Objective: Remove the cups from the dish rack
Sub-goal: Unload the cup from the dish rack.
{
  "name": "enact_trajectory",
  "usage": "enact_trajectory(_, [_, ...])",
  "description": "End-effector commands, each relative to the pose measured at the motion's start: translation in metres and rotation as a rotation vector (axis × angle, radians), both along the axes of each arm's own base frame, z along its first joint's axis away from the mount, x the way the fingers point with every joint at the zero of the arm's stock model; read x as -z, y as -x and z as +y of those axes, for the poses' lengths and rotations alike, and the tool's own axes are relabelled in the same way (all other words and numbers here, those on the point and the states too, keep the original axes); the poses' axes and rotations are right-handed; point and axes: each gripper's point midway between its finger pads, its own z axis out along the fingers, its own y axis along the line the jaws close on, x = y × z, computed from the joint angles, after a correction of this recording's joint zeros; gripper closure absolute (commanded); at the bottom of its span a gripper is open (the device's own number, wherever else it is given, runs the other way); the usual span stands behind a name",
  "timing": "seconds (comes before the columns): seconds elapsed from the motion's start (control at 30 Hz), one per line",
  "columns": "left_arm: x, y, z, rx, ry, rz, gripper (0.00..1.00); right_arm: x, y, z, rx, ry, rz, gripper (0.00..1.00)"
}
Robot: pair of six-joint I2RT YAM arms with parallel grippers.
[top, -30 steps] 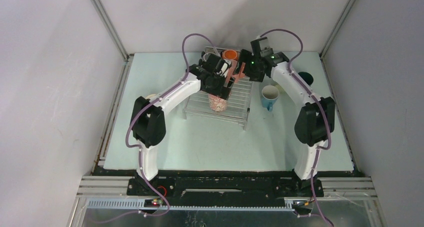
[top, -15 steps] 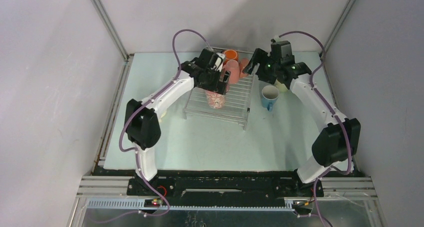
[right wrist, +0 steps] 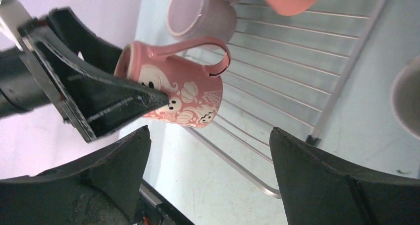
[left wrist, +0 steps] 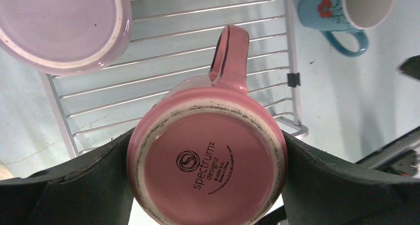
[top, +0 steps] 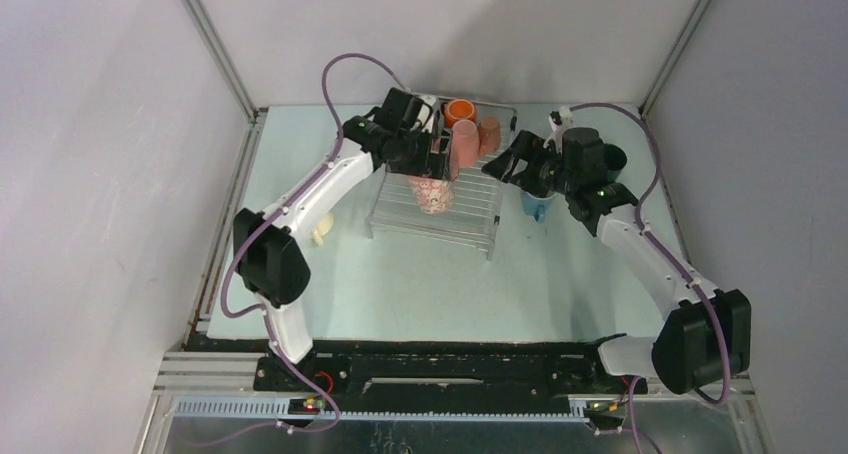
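Note:
The patterned mug's free rim is left of my right gripper in the top view, so next I tilt and move that way onto it, the mug's base being held.
My left gripper (top: 434,166) is shut on a pink patterned mug (top: 430,192) and holds it on its side over the left part of the dish rack (top: 470,214). The left wrist view shows the mug's base (left wrist: 206,170) squeezed between both fingers, handle pointing away. The right wrist view shows the same mug (right wrist: 183,93) above the rack wires (right wrist: 307,61). My right gripper (top: 507,164) is open and empty at the rack's right edge, above a blue mug (top: 537,208). An orange mug (top: 461,109), two pink mugs (top: 467,146) and a lilac mug (left wrist: 59,27) stay at the rack's back.
The blue mug (left wrist: 346,7) stands on the table right of the rack. A dark teal mug (top: 613,157) stands further right, behind the right arm. A cream mug (top: 322,235) sits under the left arm. Walls close in on three sides.
My right gripper has drawn back from the rack's far end to its right edge, over the blue mug. My left arm has risen, still holding the pink patterned mug.

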Motion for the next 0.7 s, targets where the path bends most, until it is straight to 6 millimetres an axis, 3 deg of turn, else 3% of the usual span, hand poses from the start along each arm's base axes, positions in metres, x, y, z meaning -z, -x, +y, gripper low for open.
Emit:
enact_trajectory(0.0, [-0.124,-0.003,-0.013,0.001,0.252,-0.216,0.89,-0.04,0.004,0.023,-0.119,-0.153,-0.192,0.03])
enact_trajectory(0.33, [-0.176,0.011,-0.022,0.011,0.419,-0.24,0.89,-0.051,0.015,0.049,-0.233,-0.333,-0.266,0.01])
enact_trajectory(0.67, [-0.204,0.014,-0.03,0.005,0.556,-0.242,0.89,-0.059,0.019,0.067,-0.301,-0.497,-0.253,0.02])
